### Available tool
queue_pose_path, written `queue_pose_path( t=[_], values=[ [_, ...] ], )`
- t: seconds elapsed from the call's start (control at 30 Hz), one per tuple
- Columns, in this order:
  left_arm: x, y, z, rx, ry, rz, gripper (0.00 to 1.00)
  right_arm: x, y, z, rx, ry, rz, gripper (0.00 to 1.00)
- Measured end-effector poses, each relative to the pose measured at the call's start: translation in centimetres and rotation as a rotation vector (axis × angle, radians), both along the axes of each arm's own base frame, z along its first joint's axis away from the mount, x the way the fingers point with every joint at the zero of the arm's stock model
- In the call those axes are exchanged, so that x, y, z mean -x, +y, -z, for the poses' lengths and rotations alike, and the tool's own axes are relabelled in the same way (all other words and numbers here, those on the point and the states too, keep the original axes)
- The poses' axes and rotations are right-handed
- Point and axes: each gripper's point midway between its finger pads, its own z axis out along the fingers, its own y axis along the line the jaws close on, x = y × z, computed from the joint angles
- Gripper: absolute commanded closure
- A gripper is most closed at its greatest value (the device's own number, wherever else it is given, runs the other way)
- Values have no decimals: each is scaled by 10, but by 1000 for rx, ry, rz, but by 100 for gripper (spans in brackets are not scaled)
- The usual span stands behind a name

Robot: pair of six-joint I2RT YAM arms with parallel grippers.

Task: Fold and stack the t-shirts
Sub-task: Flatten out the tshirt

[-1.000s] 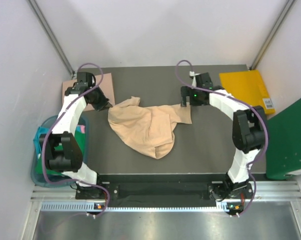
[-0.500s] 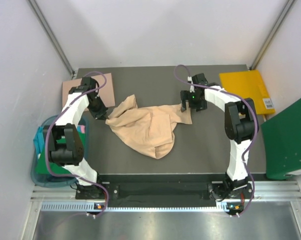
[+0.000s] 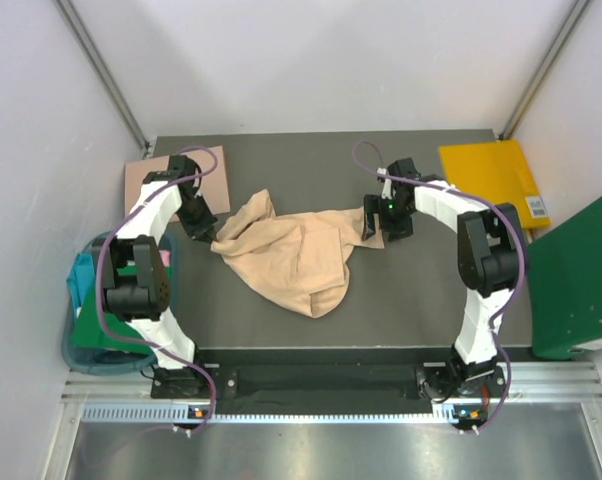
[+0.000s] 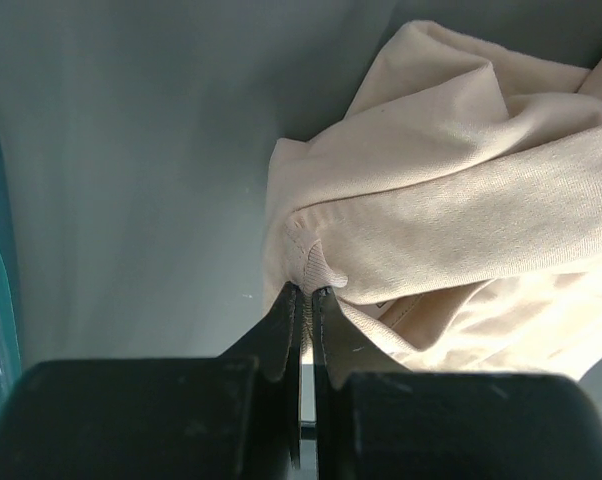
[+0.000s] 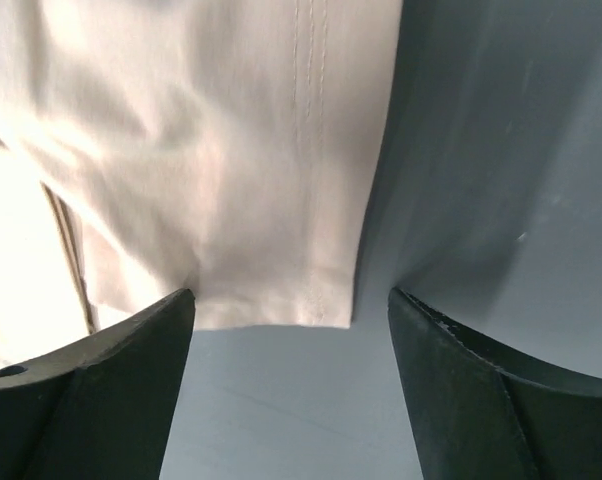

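The beige t-shirt lies in folds beside its pinched edge, so my left gripper draws that edge toward the teal bin next. It then releases the edge on the tabletop.
A beige t-shirt lies crumpled in the middle of the dark table. My left gripper is shut on its left edge; in the left wrist view the cloth is pinched between the closed fingers. My right gripper is open just above the shirt's right sleeve; in the right wrist view the sleeve hem lies between the spread fingers, not gripped. More shirts, green and pink, lie in the teal bin at the left.
A tan board lies at the table's back left. A yellow folder lies at the back right. A green box stands off the table's right edge. White walls close in behind.
My left gripper has drawn the shirt's left edge a little toward the front. My right gripper has started to close and moved slightly right and nearer.
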Motion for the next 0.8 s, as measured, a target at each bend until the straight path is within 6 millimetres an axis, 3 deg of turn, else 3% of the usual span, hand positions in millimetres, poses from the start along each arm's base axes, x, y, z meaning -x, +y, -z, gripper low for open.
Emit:
queue_pose_path(
  t=[0.13,0.23,0.27,0.37,0.67,0.8],
  values=[
    [-3,1,3,-3,7,12,100,6,5,1,-30,17,13,34],
    [-6,1,4,-6,9,22,100,7,13,4,-53,28,11,56],
    [-6,2,5,-8,10,24,100,7,18,6,-66,37,10,72],
    [-10,3,2,-13,3,34,100,7,33,11,-96,58,-6,100],
    [-12,6,1,-35,-2,41,100,7,36,10,-49,53,-7,100],
    [-13,11,1,-63,-6,42,100,-3,17,5,94,0,9,100]
  ],
)
